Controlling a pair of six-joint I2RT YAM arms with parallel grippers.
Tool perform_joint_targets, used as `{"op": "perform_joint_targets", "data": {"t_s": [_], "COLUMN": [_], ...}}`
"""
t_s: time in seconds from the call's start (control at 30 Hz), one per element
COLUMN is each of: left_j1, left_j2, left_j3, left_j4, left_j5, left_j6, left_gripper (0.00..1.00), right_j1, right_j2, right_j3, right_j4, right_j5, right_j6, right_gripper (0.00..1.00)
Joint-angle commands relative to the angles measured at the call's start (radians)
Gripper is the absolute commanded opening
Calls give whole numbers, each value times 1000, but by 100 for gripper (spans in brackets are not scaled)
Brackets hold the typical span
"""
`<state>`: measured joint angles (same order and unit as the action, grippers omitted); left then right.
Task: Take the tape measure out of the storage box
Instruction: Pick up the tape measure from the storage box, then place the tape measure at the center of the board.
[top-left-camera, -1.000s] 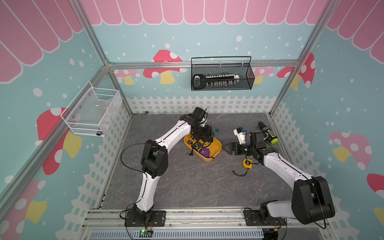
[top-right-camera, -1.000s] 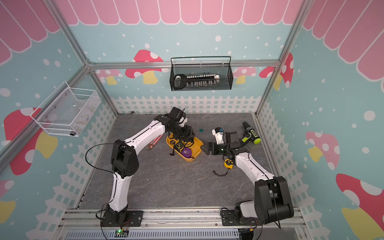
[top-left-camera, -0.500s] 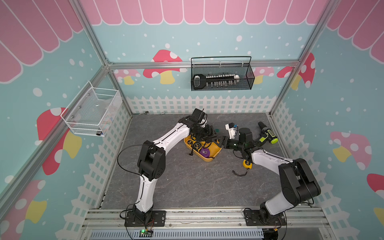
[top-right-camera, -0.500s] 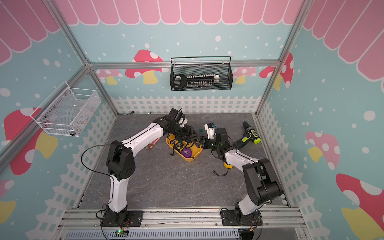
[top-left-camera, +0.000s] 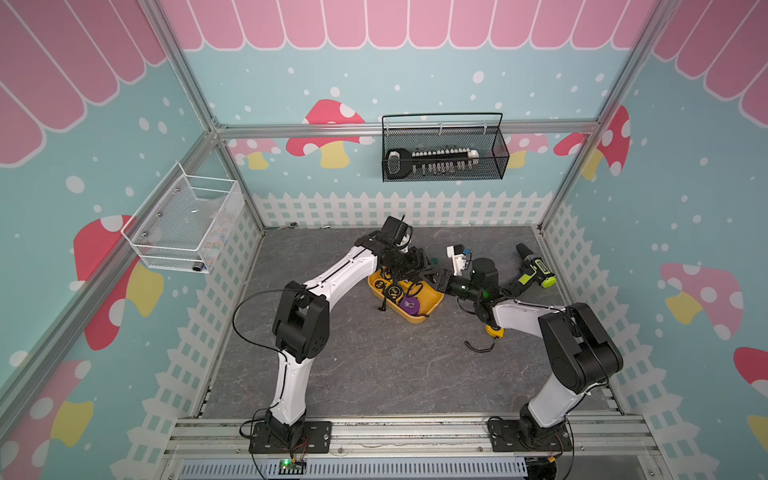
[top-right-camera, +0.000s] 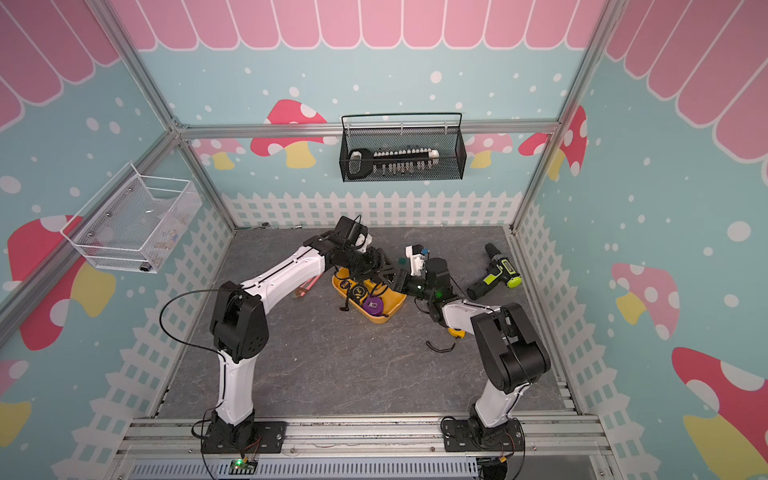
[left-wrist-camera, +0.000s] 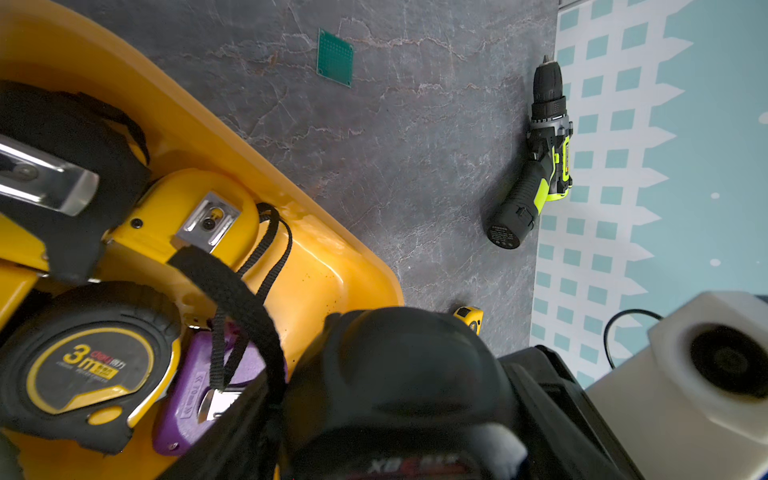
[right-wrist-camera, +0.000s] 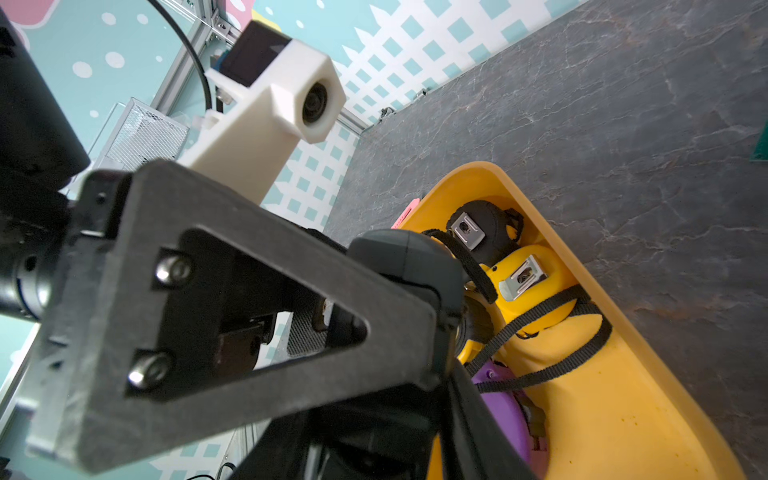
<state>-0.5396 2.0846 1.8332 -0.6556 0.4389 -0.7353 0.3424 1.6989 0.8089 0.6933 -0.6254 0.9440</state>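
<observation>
The right gripper carries the black tape measure (left-wrist-camera: 395, 374) from the box down onto the tabletop beside the yellow one next to release it, since the table there is bare.
The yellow-orange storage box (top-left-camera: 432, 309) (top-right-camera: 395, 309) lies mid-table. It holds a black-and-yellow tape measure (left-wrist-camera: 87, 365), a yellow one (left-wrist-camera: 187, 208) and a purple one (top-left-camera: 409, 304). My left gripper (top-left-camera: 419, 268) hovers over the box's far end, shut on a black tape measure (left-wrist-camera: 395, 374) (right-wrist-camera: 407, 257) whose strap (left-wrist-camera: 232, 299) hangs into the box. My right gripper (top-left-camera: 442, 282) reaches in from the right and meets the left gripper at that tape measure. Its jaws are hidden behind the left gripper's frame (right-wrist-camera: 232, 299).
Another yellow tape measure (top-left-camera: 494, 331) with its strap lies on the table under the right arm. A green-and-black drill (top-left-camera: 534, 272) lies at the right wall, a small green board (left-wrist-camera: 335, 57) beyond the box. A black mesh basket (top-left-camera: 442, 160) and a white basket (top-left-camera: 183, 224) hang on the walls.
The right arm has swung from beside the yellow tape measure on the table over to the left gripper at the box. The left arm has barely moved.
</observation>
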Motion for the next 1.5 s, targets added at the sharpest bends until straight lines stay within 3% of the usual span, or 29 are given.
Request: {"op": "perform_joint_targets", "data": {"t_s": [0.0,0.13,0.3,0.5,0.7,0.97,1.13,1.27,1.47], "left_j1": [-16,-13,-25,-28,-29,-9,15,20,20], "left_j2": [-66,-75,-52,37,181,275,298,328,372], "left_j3": [-7,58,105,161,322,408,419,449,502], "left_j4": [-1,-121,-247,-340,-451,-501,-501,-507,-539], "left_j5": [19,-144,-333,-431,-533,-496,-497,-496,-513], "left_j6": [52,196,364,476,525,444,411,400,399], "left_gripper": [83,99,99,99,99,99,99,99,99], "right_j1": [-4,-41,-208,-400,-477,-477,-477,-477,-477], "right_j2": [-28,-94,-207,-243,-63,32,30,-13,-144], "right_j3": [-14,-26,-82,-11,99,134,152,180,236], "right_j4": [0,-168,-316,-671,-864,-972,-1077,-1183,-1275], "right_j5": [46,12,-81,-153,-193,-142,-71,18,101], "right_j6": [-1,-52,-96,-307,-414,-470,-540,-598,-654], "right_gripper": [31,30,29,31,31,35,44,69,84]}}
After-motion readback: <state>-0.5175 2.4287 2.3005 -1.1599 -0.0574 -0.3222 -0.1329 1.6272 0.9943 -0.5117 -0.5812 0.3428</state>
